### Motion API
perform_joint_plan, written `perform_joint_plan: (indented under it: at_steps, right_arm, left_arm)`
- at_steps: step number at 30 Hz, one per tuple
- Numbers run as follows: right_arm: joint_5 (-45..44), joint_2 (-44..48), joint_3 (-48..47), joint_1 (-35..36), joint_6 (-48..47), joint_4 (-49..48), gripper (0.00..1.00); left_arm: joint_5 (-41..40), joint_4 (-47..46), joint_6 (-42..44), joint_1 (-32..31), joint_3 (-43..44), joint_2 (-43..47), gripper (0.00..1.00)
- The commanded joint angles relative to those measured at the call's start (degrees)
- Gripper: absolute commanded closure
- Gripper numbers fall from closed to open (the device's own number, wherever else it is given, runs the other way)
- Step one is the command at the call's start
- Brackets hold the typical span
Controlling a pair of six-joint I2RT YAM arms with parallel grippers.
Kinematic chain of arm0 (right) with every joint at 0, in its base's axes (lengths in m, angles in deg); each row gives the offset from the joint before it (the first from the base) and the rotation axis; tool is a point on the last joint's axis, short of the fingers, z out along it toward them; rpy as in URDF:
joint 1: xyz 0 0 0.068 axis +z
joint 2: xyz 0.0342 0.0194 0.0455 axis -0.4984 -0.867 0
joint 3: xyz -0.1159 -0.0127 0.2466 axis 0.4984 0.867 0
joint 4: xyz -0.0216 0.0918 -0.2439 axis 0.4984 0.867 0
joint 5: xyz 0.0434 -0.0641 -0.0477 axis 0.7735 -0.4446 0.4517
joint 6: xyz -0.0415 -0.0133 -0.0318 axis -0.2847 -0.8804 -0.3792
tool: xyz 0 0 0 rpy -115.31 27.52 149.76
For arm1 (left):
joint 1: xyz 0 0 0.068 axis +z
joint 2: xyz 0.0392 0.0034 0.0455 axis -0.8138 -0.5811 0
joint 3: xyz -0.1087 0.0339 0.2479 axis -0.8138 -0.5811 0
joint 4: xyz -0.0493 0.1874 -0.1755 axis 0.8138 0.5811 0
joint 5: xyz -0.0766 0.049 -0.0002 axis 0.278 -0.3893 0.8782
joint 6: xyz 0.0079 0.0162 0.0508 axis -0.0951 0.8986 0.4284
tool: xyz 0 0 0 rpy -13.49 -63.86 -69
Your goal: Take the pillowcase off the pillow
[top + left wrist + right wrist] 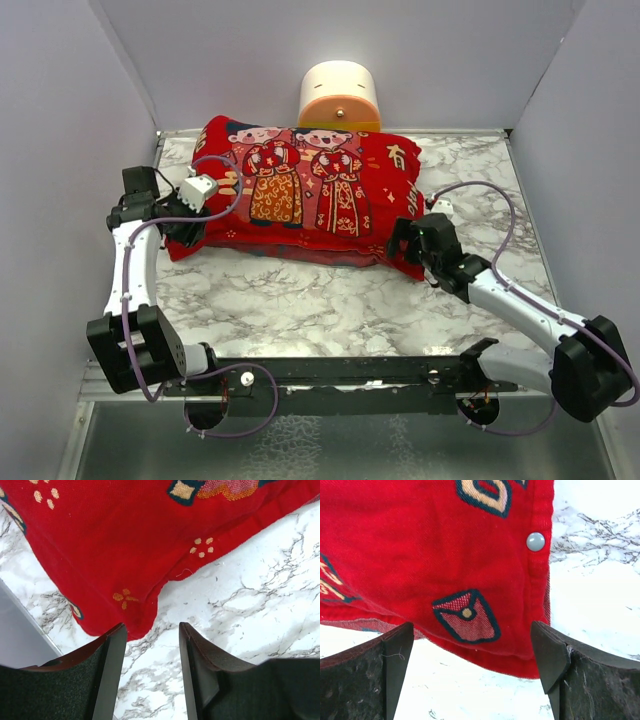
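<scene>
I need to lower my left gripper next, with its fingers spread, onto the pillowcase's near corner (178, 251) (138, 623) by the grey wall. That corner lies on the tabletop below my left gripper.
The red pillowcase (300, 195) with two cartoon figures lies on the marble table and covers the pillow, so the white pillow is hidden. My left gripper (187, 232) is open at the pillowcase's near left corner (135, 625), which lies just ahead of its left finger (112, 670) on the table. My right gripper (405, 243) is open at the near right corner. In the right wrist view the red corner (470, 615) with a grey snap button (535, 541) hangs just ahead of the spread fingers (547, 655), nothing held.
A cream-and-orange cylinder (340, 96) stands behind the pillowcase against the back wall. Grey walls enclose the marble table (300, 300) on the left, right and back. The table's left edge (20, 625) shows in the left wrist view.
</scene>
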Motion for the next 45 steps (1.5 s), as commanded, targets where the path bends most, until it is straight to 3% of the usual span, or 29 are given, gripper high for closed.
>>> perform_joint_plan:
  at_steps: [1, 7, 13, 18, 21, 26, 30, 32, 34, 45]
  right_arm:
    - [-1.0, 1.6, 2.2, -0.1, 0.8, 3.7, 0.00]
    - [-2.0, 0.9, 5.3, -0.1, 2.5, 2.4, 0.00]
    - [-2.0, -6.5, 5.2, -0.1, 2.3, -3.9, 0.00]
    - [1.6, -10.1, 2.9, -0.2, 0.3, -8.0, 0.04]
    - [3.7, -9.9, 3.2, -0.2, -1.3, -10.7, 0.14]
    - [6.5, -7.8, 4.9, -0.2, -1.7, -12.1, 0.41]
    - [8.0, -4.8, 5.7, -0.2, -1.1, -10.7, 0.73]
    - [8.6, -2.7, 5.2, -0.2, -0.5, -9.1, 0.95]
    - [8.9, -0.5, 4.8, -0.2, -0.3, -7.2, 0.99]
    - [10.4, 9.5, 5.9, 2.8, 3.7, 3.2, 0.99]
  left_arm:
    - [-3.9, 1.9, 2.0, 0.5, -0.9, 1.7, 0.51]
    - [-12.1, -8.8, 1.2, 1.2, -6.6, -1.1, 0.48]
    - [-16.1, -12.7, -2.4, 1.5, -3.7, -12.5, 0.47]
    - [-16.2, -19.6, -4.9, 1.5, -4.5, -14.9, 0.46]
    - [-15.2, -23.3, -5.3, 1.5, -6.5, -14.6, 0.49]
    - [-10.8, -23.0, -5.8, 1.5, -8.4, -13.7, 0.68]
    - [-7.1, -21.3, -4.6, 1.5, -10.0, -10.9, 0.95]
    - [-6.1, -19.8, -4.4, 1.5, -10.3, -8.8, 1.00]
    - [-5.6, -18.7, -4.6, 1.5, -10.9, -6.0, 1.00]
    - [-10.3, -12.1, -7.9, 1.5, -14.5, 5.2, 1.00]
